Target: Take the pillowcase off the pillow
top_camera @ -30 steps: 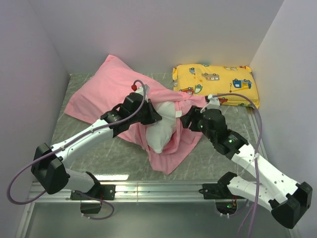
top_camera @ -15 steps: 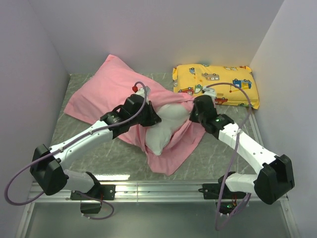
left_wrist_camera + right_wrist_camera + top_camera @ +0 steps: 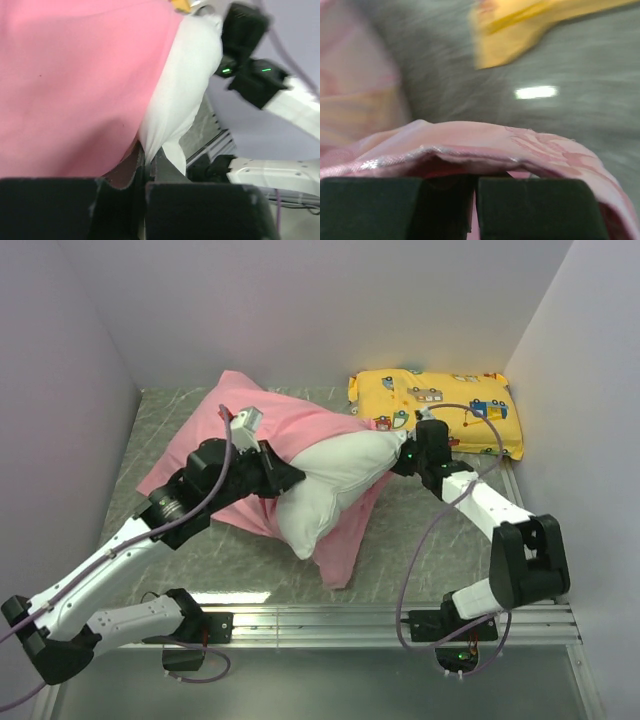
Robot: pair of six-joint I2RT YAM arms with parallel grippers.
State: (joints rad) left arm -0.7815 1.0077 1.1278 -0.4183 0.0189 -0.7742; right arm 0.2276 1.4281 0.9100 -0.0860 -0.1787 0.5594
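Observation:
My left gripper lowers the fold of the white pillow to its right in the top view toward clear tabletop next and lets go of it.
The pink satin pillowcase (image 3: 215,435) lies bunched at the left and trails under the white pillow (image 3: 330,480), whose plump right half is bare. My left gripper (image 3: 290,480) sits at the case's mouth. In the left wrist view it (image 3: 145,167) is shut on a fold of the white pillow (image 3: 185,90), with the pink pillowcase (image 3: 75,85) close on its left. My right gripper (image 3: 398,458) is at the pillow's far right end. In the right wrist view it (image 3: 475,182) is shut on the pillowcase's flat pink edge (image 3: 470,145).
A yellow vehicle-print pillow (image 3: 440,410) lies at the back right, just behind the right gripper, and shows blurred in the right wrist view as the yellow pillow (image 3: 520,30). Walls close in on the left, back and right. The grey table (image 3: 450,540) ends at a metal rail in front.
The right gripper has shut on the pink fabric and moved back and right. The left arm has drawn back to the left. More of the white pillow shows.

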